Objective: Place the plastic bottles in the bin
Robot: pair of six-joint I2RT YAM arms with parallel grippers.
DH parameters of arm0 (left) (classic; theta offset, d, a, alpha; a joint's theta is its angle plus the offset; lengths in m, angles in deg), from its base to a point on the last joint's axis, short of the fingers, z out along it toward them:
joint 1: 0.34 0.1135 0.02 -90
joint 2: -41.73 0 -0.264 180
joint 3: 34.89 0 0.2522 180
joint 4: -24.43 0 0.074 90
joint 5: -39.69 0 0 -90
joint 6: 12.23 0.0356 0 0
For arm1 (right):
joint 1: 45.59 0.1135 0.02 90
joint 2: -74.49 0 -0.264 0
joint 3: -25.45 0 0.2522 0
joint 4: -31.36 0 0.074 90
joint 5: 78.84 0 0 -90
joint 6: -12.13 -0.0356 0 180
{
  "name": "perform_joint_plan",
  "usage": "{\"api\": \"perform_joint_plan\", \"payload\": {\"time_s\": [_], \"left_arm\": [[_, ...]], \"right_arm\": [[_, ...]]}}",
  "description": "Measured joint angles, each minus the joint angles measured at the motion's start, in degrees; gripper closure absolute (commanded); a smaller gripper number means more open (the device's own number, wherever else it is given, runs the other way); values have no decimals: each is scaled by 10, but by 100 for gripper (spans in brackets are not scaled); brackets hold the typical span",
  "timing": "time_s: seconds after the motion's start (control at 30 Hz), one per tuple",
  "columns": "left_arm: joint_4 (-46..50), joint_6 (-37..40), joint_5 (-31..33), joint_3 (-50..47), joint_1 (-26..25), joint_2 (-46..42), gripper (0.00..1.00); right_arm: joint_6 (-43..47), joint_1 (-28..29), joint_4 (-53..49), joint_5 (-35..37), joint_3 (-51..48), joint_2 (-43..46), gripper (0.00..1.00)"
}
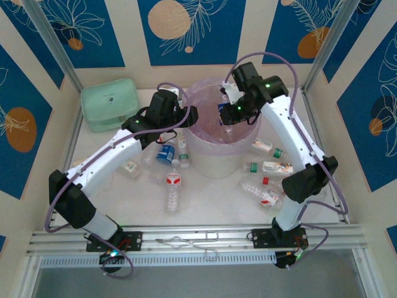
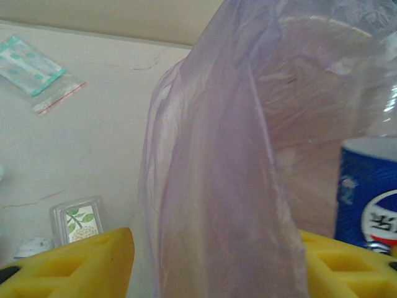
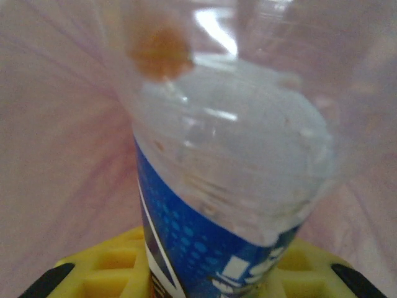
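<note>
My right gripper brings the clear bottle down past the bin's rim next, then releases it, since the open inside of the pink bag (image 1: 208, 93) lies below.
The white bin (image 1: 214, 162) with its pink bag (image 1: 208, 93) stands mid-table. My right gripper (image 1: 225, 113) hangs over the bin's mouth, shut on a clear bottle with a blue label (image 3: 205, 230); its yellow fingers (image 3: 105, 273) flank the bottle, with pink liner behind. My left gripper (image 1: 186, 115) is at the bin's left rim, open, and a fold of the pink bag (image 2: 217, 186) hangs between its wide-apart fingers (image 2: 74, 261). Several bottles lie on the table: red-labelled (image 1: 174, 186), blue-labelled (image 1: 164, 154), and a group to the right (image 1: 273, 166).
A mint-green plastic box (image 1: 110, 104) sits at the back left. A small clear box (image 1: 130, 167) sits left of the bin, also seen as a leaf-print box (image 2: 77, 220). A dotted sachet (image 2: 31, 68) lies on the table. A blue-labelled bottle (image 2: 369, 192) shows at the right edge.
</note>
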Motion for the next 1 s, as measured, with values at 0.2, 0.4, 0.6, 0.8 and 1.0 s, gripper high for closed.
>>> {"api": "perform_joint_plan", "payload": {"time_s": [0.2,0.4,0.6,0.8,1.0], "left_arm": [[0,0,0,1,-2,0,39],[1,0,4,2,-5,0,39],[2,0,7,3,-7,0,39],[2,0,9,4,-14,0,39],[2,0,9,4,-16,3,39]], "right_arm": [[17,19,-10,73,-25,-33,100],[11,34,10,96,-68,-71,100],[-11,42,47,66,-108,-116,70],[-49,42,95,29,-153,-122,42],[-77,40,125,19,-171,-116,1]]}}
